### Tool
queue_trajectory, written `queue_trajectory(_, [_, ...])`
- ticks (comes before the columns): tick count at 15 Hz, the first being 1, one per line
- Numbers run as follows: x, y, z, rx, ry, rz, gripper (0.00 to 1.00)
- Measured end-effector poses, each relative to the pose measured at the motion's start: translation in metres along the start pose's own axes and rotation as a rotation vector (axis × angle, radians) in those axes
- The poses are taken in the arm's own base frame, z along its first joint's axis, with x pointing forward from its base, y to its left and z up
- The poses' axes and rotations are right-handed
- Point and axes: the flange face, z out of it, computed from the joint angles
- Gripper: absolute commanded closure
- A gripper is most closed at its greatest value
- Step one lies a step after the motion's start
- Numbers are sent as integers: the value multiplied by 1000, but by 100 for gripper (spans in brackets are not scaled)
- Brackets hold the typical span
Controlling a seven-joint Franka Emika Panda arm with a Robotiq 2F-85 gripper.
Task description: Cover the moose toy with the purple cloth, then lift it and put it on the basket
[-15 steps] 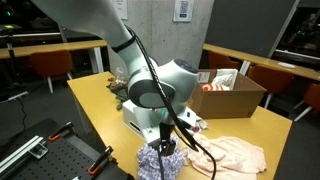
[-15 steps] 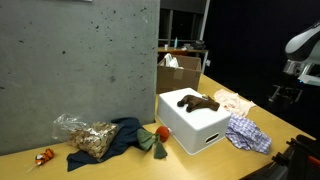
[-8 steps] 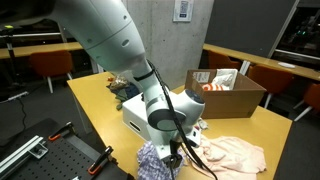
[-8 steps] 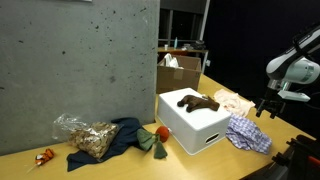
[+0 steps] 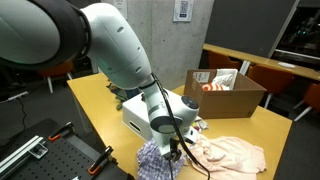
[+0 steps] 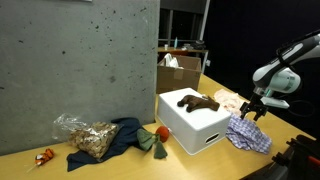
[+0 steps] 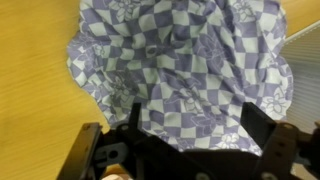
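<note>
Next, my gripper goes down onto the purple cloth's crumpled part (image 5: 177,154) (image 7: 190,133) by the peach cloth, since its open fingers are still above the cloth and short of that fabric.
The purple checkered cloth (image 7: 185,60) lies crumpled on the wooden table and fills the wrist view. It also shows in both exterior views (image 6: 248,133) (image 5: 150,163). My gripper (image 7: 198,125) is open and hangs just above the cloth, one dark finger on each side, holding nothing. It shows in both exterior views (image 6: 251,112) (image 5: 172,150). The brown moose toy (image 6: 198,101) lies on top of a white box (image 6: 195,128), to the left of the cloth. In the exterior view from behind the arm, the arm hides the moose.
A peach cloth (image 5: 235,152) lies beside the purple one. An open cardboard box (image 5: 225,92) stands at the back. A plastic bag (image 6: 85,135), a dark blue cloth (image 6: 125,135) and small toys (image 6: 155,138) lie by the concrete wall.
The arm has swung in and come down over the purple cloth. The gripper now sits just above it, still open. The cloth and moose have not moved.
</note>
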Motion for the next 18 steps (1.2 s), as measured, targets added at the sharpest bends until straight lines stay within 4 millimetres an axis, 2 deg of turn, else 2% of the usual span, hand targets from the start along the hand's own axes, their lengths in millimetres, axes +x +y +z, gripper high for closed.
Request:
queue_trajectory(1, [3,-3,7,4,0,3,26])
queue_trajectory(6, [17,-10,33,15,4,11,65])
queue_trajectory(10, [28,-4,35,20,17,37,95])
queue_trajectory(11, [30,-1,32,22,19,46,100])
queue_trajectory(14, [42,16,16,29,33,73,100])
queue_trajectory(16, [55,36,-10,26,67,96,99])
queue_trajectory(18, [71,59,-50,22,110,122,99])
